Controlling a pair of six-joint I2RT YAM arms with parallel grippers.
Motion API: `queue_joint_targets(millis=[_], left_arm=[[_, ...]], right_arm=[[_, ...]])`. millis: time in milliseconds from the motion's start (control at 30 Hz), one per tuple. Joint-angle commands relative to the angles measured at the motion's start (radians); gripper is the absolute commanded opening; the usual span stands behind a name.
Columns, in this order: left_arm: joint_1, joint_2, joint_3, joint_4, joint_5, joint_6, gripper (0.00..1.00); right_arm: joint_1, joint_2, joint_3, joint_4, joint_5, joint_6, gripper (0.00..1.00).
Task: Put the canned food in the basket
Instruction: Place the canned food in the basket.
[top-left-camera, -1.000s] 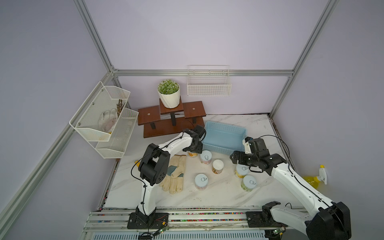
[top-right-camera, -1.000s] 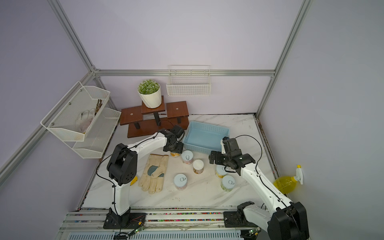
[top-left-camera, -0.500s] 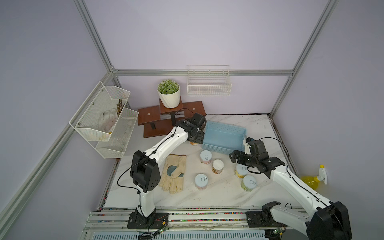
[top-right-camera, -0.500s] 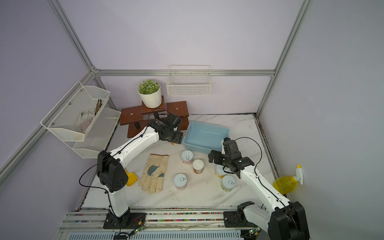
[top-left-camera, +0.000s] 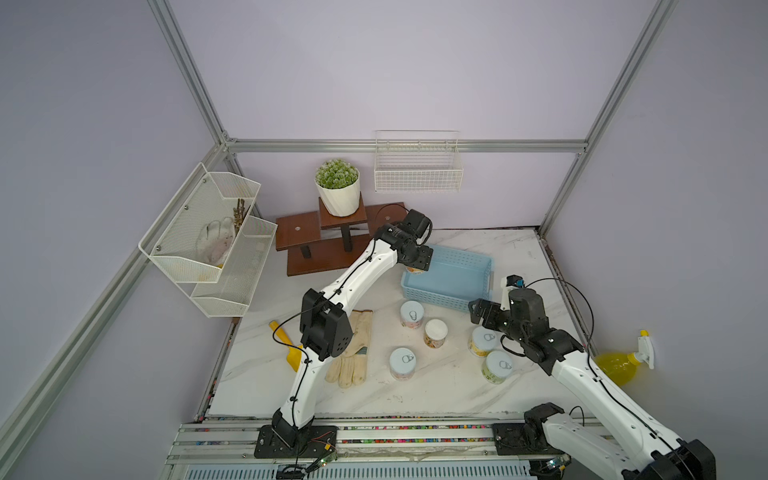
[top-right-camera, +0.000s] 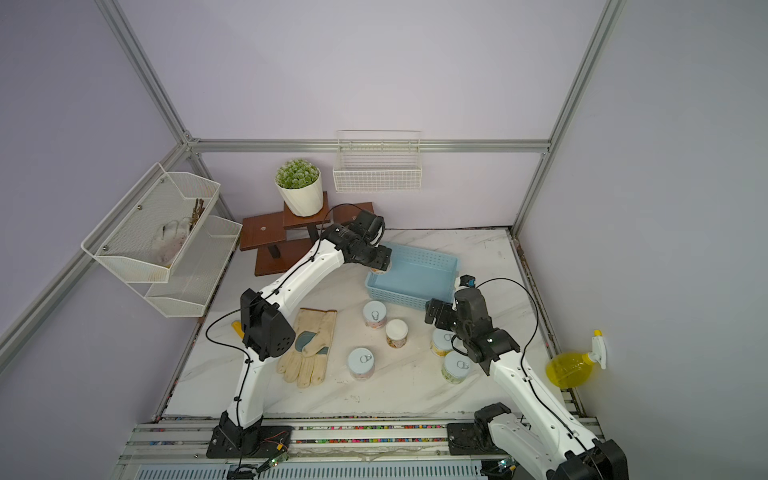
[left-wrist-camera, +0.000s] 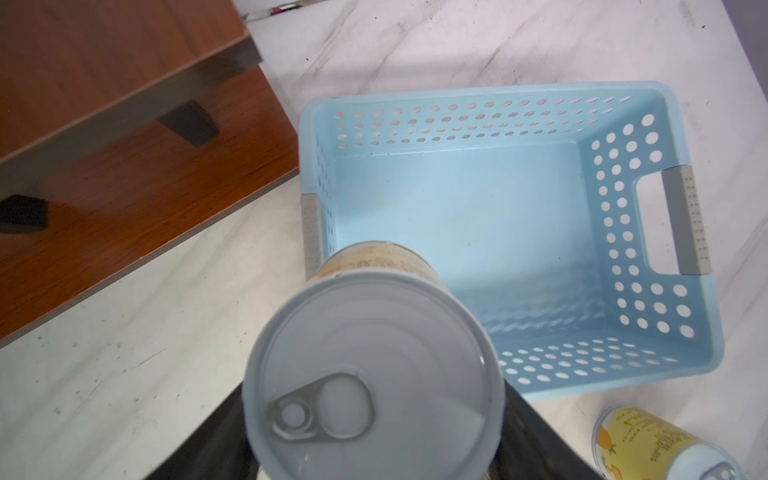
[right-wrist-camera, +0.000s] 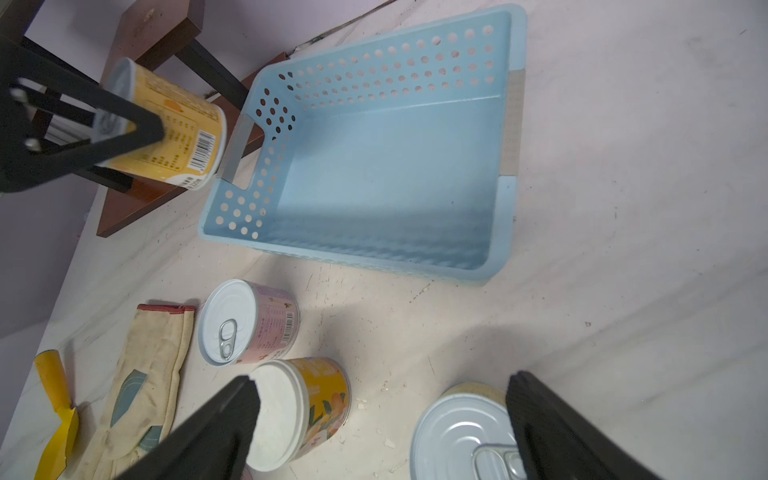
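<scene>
I will lower my left gripper past the grey handle into the end of the basket by the wooden stand and let go of the yellow-labelled can next, because the bottom of the basket is bare there.
My left gripper (top-left-camera: 419, 266) (top-right-camera: 380, 265) is shut on a yellow-labelled can (left-wrist-camera: 374, 374) (right-wrist-camera: 174, 137) and holds it in the air over the left end of the light blue basket (top-left-camera: 441, 297) (top-right-camera: 415, 272) (left-wrist-camera: 457, 228). The basket has nothing in it. Several more cans stand on the marble in front of it, among them a pink one (top-left-camera: 411, 313) (right-wrist-camera: 249, 324) and a white-topped one (top-left-camera: 435, 332) (right-wrist-camera: 299, 403). My right gripper (top-left-camera: 478, 309) (right-wrist-camera: 382, 399) hangs open well above the cans, with a silver-lidded one below it.
A tan work glove (top-left-camera: 353, 353) and a yellow scoop (top-left-camera: 286, 345) lie left of the cans. A brown wooden stand (top-left-camera: 316, 245) with a potted plant (top-left-camera: 337, 191) is close behind my left gripper. A yellow spray bottle (top-left-camera: 619, 365) sits off the table's right edge.
My left arm has lifted its can from the table by the glove and carried it back and right, over the basket's left end. My right arm has barely shifted.
</scene>
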Motion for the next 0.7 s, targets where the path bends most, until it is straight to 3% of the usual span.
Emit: queue_joint_targets(millis=[0, 667], left_arm=[[-0.016, 0.031, 0.098, 0.029, 0.038, 0.03, 0.73], [-0.038, 0.195, 0.097, 0.079, -0.012, 0.036, 0.73]], right_arm=[[0.002, -0.037, -0.011, -0.018, 0.05, -0.008, 0.99], [0.003, -0.136, -0.035, 0.02, 0.108, -0.002, 0.99]])
